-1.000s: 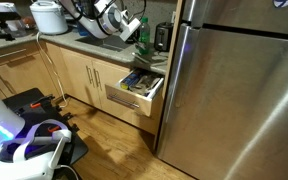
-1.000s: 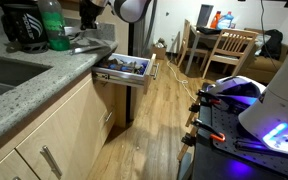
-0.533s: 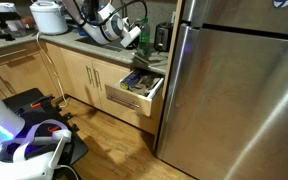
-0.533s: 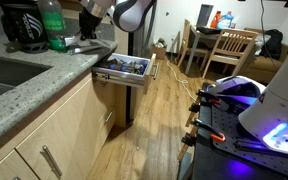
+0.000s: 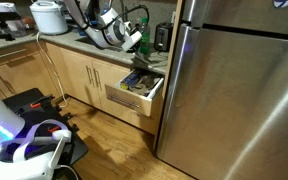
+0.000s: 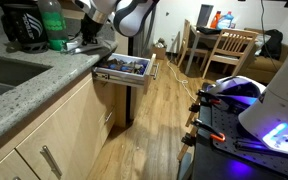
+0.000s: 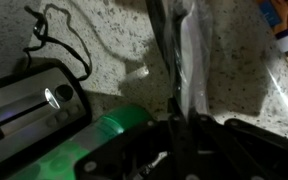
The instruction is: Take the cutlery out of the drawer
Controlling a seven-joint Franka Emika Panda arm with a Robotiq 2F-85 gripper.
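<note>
My gripper moves slightly toward the green bottle next and opens to release the silvery cutlery pieces onto the speckled counter, since it lies clear beneath them.
The light-wood drawer (image 5: pixel 134 97) stands pulled open below the counter, also in the other exterior view (image 6: pixel 124 76). A jumble of cutlery (image 5: pixel 140 79) with dark and blue handles lies in it (image 6: pixel 125 66). My gripper (image 5: pixel 130 39) is over the speckled counter beside the drawer (image 6: pixel 87 41). In the wrist view the gripper (image 7: pixel 180 125) has its jaws close together on slim cutlery pieces (image 7: pixel 172 55), dark and silvery, that stick out over the counter top. A corner of the drawer (image 7: pixel 287 42) shows at the right edge.
A green bottle (image 7: pixel 119 125) stands close to the gripper (image 6: pixel 52 25). A black and silver appliance (image 7: pixel 29 100) and a loose black cable (image 7: pixel 59 40) lie on the counter. A steel fridge (image 5: pixel 239 90) is next to the drawer. A sink (image 6: pixel 4 75) is set in the counter.
My gripper has moved a little down towards the counter, with the cutlery pieces still in it. The drawer has not moved.
</note>
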